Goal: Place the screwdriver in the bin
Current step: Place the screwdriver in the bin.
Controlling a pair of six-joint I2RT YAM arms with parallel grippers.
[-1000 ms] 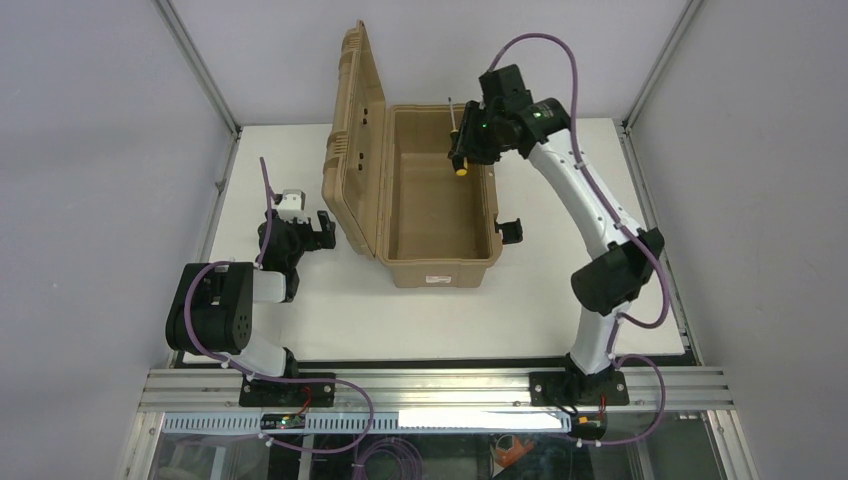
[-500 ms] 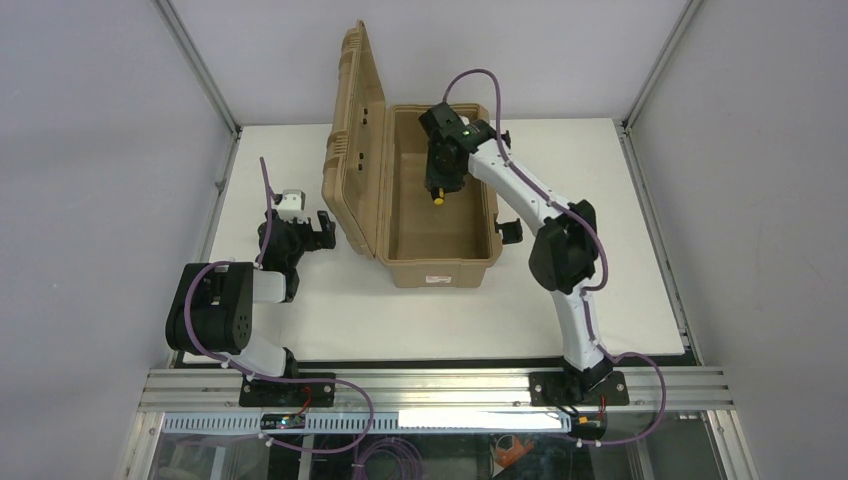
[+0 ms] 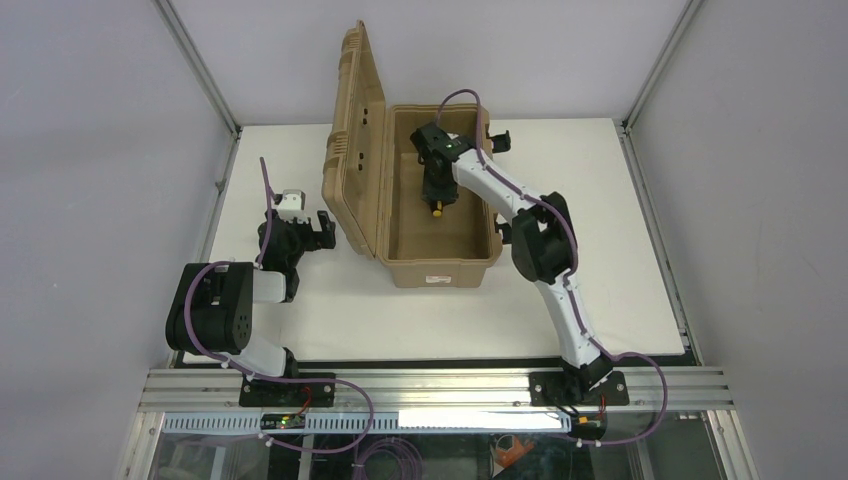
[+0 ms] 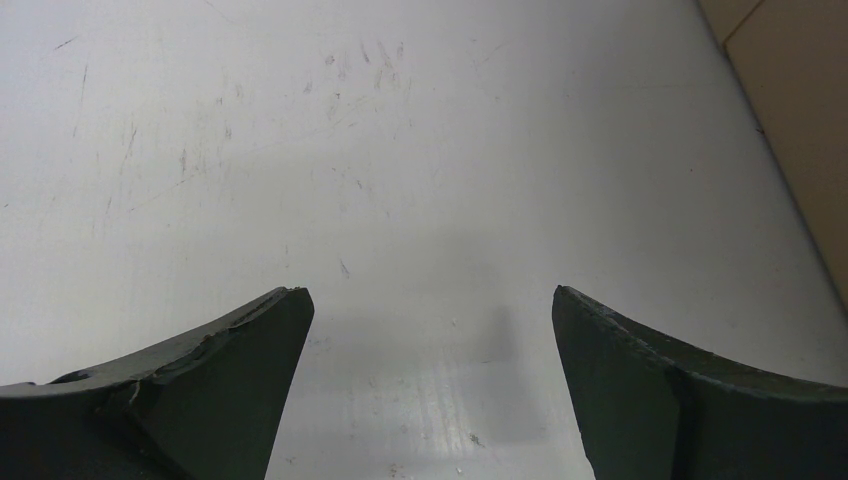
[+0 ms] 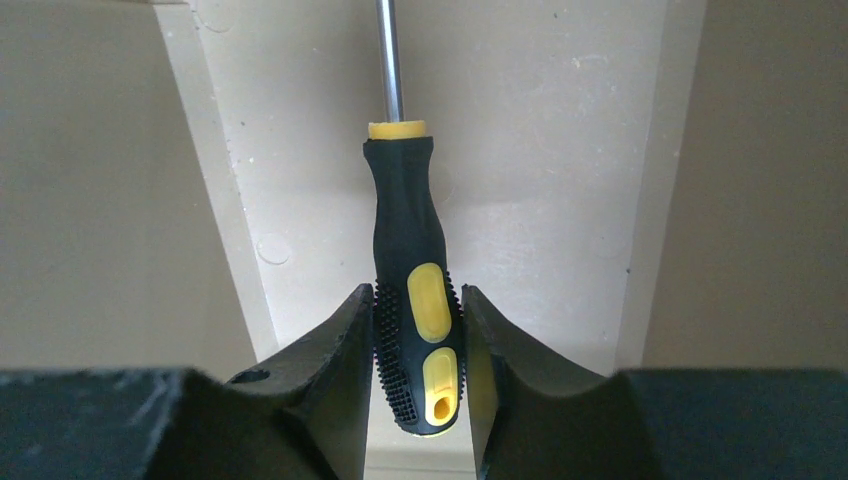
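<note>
The screwdriver (image 5: 412,290) is already between the bin's sides, so my right gripper will next lower it onto the bin's bottom and open to let go of its handle.
The bin (image 3: 440,268) is a tan hard case standing open in the middle of the table, its ribbed lid (image 3: 352,130) upright on the left. My right gripper (image 3: 437,190) is down inside the bin and shut on the screwdriver (image 5: 412,290). Its black handle with yellow inserts sits between the fingers (image 5: 330,360), and its metal shaft (image 5: 387,60) points away over the bin floor (image 5: 520,150). The yellow butt (image 3: 437,210) shows in the top view. My left gripper (image 3: 300,228) is open and empty, low over the white table (image 4: 400,150) left of the bin.
The bin's black latches (image 3: 510,232) stick out on its right side. The tan edge of the bin (image 4: 800,120) shows at the right of the left wrist view. Aluminium frame posts (image 3: 200,70) bound the table at the back corners.
My right arm has swung left and down, carrying the screwdriver from above the bin's back right rim to low inside the bin. The left arm has not moved.
</note>
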